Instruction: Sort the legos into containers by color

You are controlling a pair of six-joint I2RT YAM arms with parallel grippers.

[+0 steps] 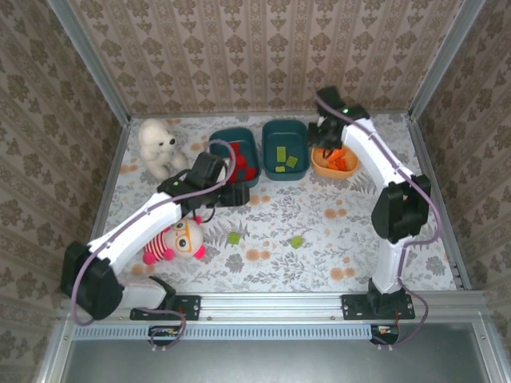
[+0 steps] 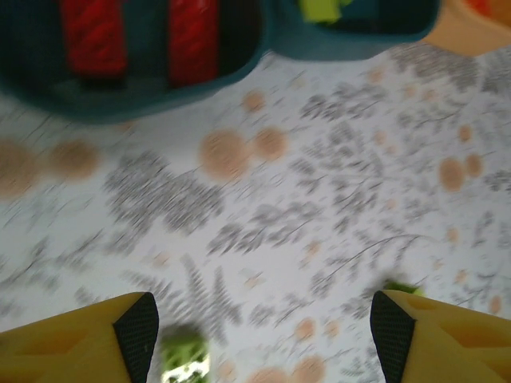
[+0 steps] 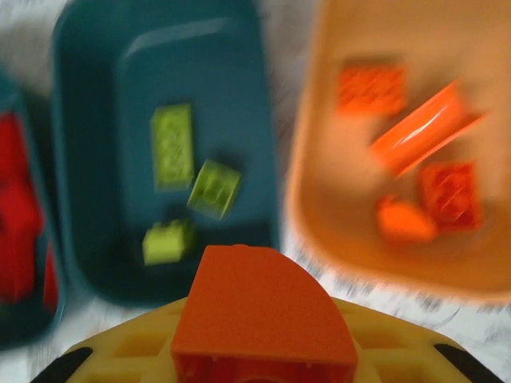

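Orange bricks lie in the orange tub, so my right gripper will carry the orange brick over the far part of the tub next, then go down and release it.
My right gripper (image 1: 323, 132) hangs over the back of the table between the middle teal tub (image 1: 285, 149) and the orange tub (image 1: 335, 162). In the right wrist view it (image 3: 263, 367) is shut on an orange brick (image 3: 259, 311). Below lie three green bricks (image 3: 172, 144) in the teal tub (image 3: 88, 159) and several orange bricks (image 3: 371, 88) in the orange tub (image 3: 319, 199). My left gripper (image 1: 231, 194) (image 2: 263, 339) is open and holds nothing, high over the cloth. A loose green brick (image 2: 184, 359) lies by its left finger (image 2: 137, 331), another (image 2: 399, 287) by the right finger.
The left teal tub (image 1: 235, 152) (image 2: 128, 96) holds red bricks (image 2: 94, 36). Two loose green bricks (image 1: 233, 237) (image 1: 296, 241) lie mid-table. A white plush bear (image 1: 157, 145) sits at the back left, and a striped doll (image 1: 177, 239) lies under my left arm.
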